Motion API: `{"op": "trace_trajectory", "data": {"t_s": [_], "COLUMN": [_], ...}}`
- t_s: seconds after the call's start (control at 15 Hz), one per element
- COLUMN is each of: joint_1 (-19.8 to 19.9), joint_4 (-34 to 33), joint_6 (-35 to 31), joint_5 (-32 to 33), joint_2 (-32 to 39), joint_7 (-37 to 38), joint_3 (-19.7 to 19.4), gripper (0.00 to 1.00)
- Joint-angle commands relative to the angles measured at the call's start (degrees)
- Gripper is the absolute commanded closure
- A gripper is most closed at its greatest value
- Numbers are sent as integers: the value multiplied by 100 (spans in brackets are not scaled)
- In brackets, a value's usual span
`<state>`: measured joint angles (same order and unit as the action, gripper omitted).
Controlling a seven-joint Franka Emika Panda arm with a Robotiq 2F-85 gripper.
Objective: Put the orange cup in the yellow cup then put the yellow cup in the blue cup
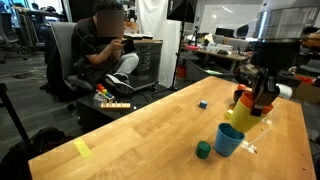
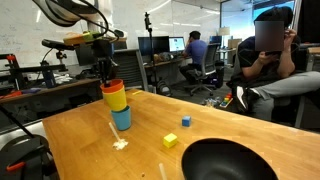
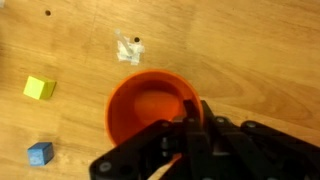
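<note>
I will bring my gripper down toward the blue cup's opening point(image 1: 229, 130) next and let go of the orange cup's rim, since the nested orange and yellow cups still hang above it.
My gripper point(image 1: 262, 88) is shut on the rim of the orange cup point(image 1: 245, 97), one finger inside it, as the wrist view shows point(image 3: 195, 112). The orange cup point(image 2: 115, 89) sits nested in the yellow cup point(image 1: 238, 116), and both hang tilted, lifted off the table. The blue cup point(image 1: 228, 139) stands upright on the table just below and beside them. In an exterior view the yellow cup point(image 2: 117, 102) lines up right over the blue cup point(image 2: 121, 120); I cannot tell whether they touch. In the wrist view the orange cup point(image 3: 150, 105) hides the yellow and blue cups.
A green block point(image 1: 203, 150) lies next to the blue cup. A small blue block point(image 2: 186, 121), a yellow block point(image 2: 170, 141) and a white scrap point(image 2: 120, 143) lie on the wooden table point(image 1: 140, 130). A dark bowl point(image 2: 230, 160) stands at one edge. A seated person point(image 1: 105, 50) is beyond the table.
</note>
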<state>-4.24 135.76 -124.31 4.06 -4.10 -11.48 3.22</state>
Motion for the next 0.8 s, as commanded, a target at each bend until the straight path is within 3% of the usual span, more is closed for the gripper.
{"op": "trace_trajectory", "data": {"t_s": [0.0, 0.73], "joint_1": [-48, -71], "joint_4": [95, 51], "joint_6": [-357, -694], "joint_5": [-54, -37], "joint_2": [53, 577], "joint_7": [-29, -4], "joint_3": [60, 158], "gripper": [98, 98]}}
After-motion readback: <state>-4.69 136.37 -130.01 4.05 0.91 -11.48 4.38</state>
